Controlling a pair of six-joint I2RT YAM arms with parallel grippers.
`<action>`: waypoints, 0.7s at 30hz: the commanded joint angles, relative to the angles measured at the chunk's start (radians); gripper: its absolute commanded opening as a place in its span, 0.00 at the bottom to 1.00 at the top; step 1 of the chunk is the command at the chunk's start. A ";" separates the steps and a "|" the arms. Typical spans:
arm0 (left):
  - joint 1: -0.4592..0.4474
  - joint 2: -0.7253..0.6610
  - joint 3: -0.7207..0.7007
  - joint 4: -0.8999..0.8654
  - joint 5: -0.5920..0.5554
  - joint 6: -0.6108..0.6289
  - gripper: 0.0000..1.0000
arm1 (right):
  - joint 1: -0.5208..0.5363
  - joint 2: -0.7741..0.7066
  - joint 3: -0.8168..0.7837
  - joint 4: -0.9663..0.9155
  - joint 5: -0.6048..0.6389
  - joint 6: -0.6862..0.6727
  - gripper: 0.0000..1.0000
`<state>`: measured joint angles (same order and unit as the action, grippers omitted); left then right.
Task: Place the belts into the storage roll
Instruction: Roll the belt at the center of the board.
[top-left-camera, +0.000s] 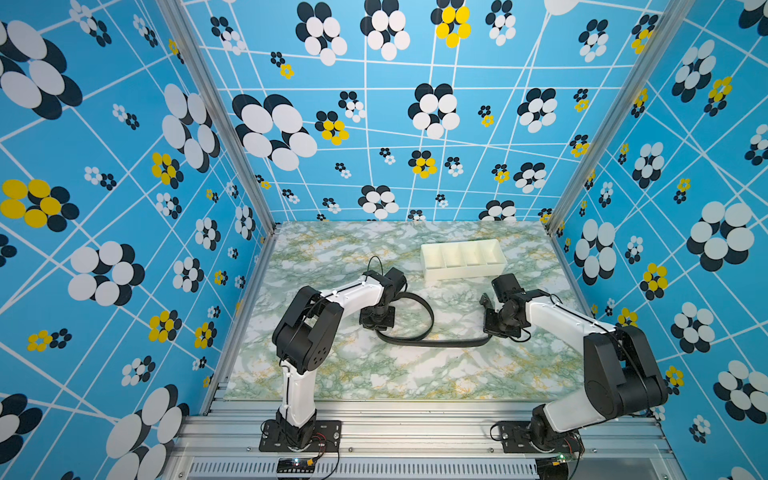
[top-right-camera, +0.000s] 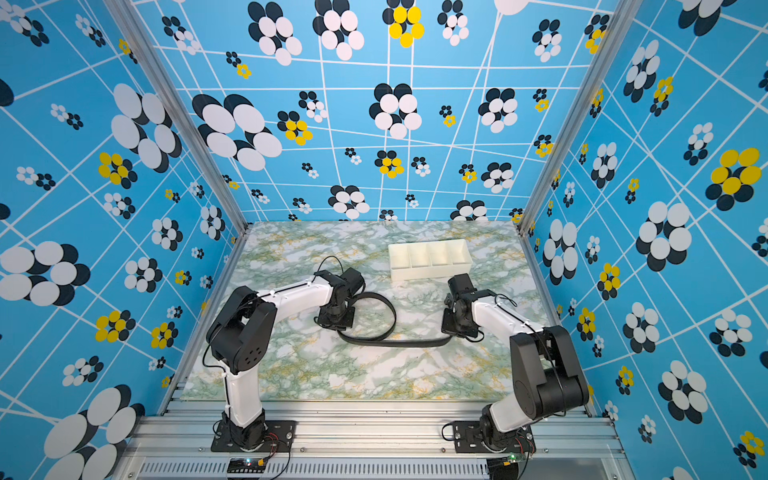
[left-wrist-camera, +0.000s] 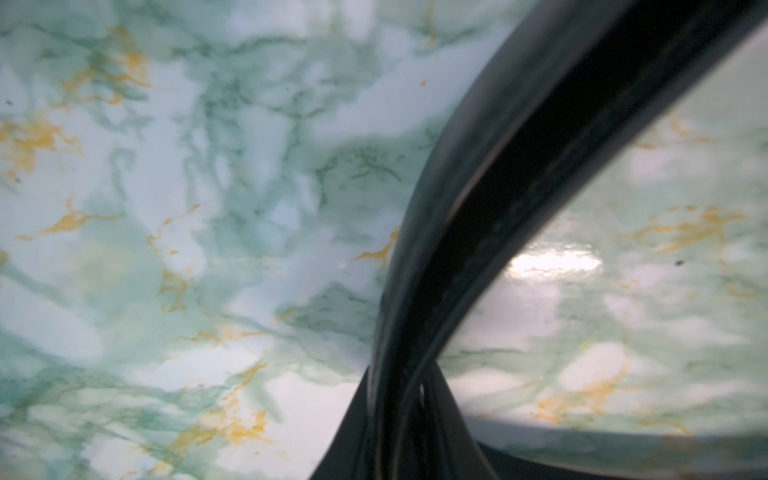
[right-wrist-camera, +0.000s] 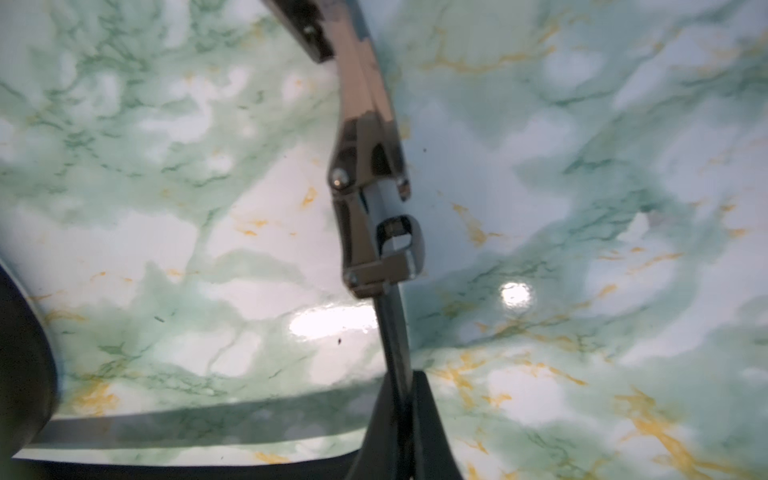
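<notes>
The right gripper will next move outward over the table and let go of the strap, because a straight length of the strap still sticks out from the loop (top-left-camera: 432, 320) (right-wrist-camera: 28, 352) and needs to be bent around it.
A long black belt (top-left-camera: 428, 343) (top-right-camera: 395, 343) lies on the marble table, curling into a loop (top-left-camera: 430, 316) near my left arm. My left gripper (top-left-camera: 376, 326) (left-wrist-camera: 409, 424) is shut on the belt (left-wrist-camera: 478, 199), with layers of strap pinched between its dark fingers (left-wrist-camera: 353, 428). My right gripper (top-left-camera: 492, 321) (right-wrist-camera: 405, 419) is shut on the strap (right-wrist-camera: 395, 345) just behind the metal buckle (right-wrist-camera: 374, 216), which sticks out beyond the fingertips. The storage tray (top-left-camera: 465, 272) (top-right-camera: 432, 270), a cream tray with four compartments that look empty, stands behind the right gripper.
Patterned blue walls and aluminium posts (top-left-camera: 216, 112) close in the table on three sides. Both arm bases (top-left-camera: 299, 432) (top-left-camera: 540, 436) are bolted to the metal rail along the front edge. Marble surface (top-left-camera: 395, 374) stretches in front of the belt.
</notes>
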<state>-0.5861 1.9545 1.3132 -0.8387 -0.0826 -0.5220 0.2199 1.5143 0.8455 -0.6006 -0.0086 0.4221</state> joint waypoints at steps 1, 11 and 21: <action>0.046 0.075 -0.048 -0.041 -0.083 0.033 0.22 | -0.029 -0.045 -0.020 -0.067 0.073 -0.038 0.00; 0.057 0.088 -0.049 -0.041 -0.088 0.058 0.22 | -0.129 -0.090 -0.045 -0.080 0.071 -0.047 0.00; 0.001 0.067 -0.034 -0.016 -0.148 0.176 0.15 | -0.133 -0.013 0.041 -0.043 -0.040 -0.042 0.00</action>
<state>-0.5808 1.9564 1.3159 -0.8261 -0.0986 -0.4335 0.1020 1.4643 0.8303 -0.6441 -0.0620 0.4026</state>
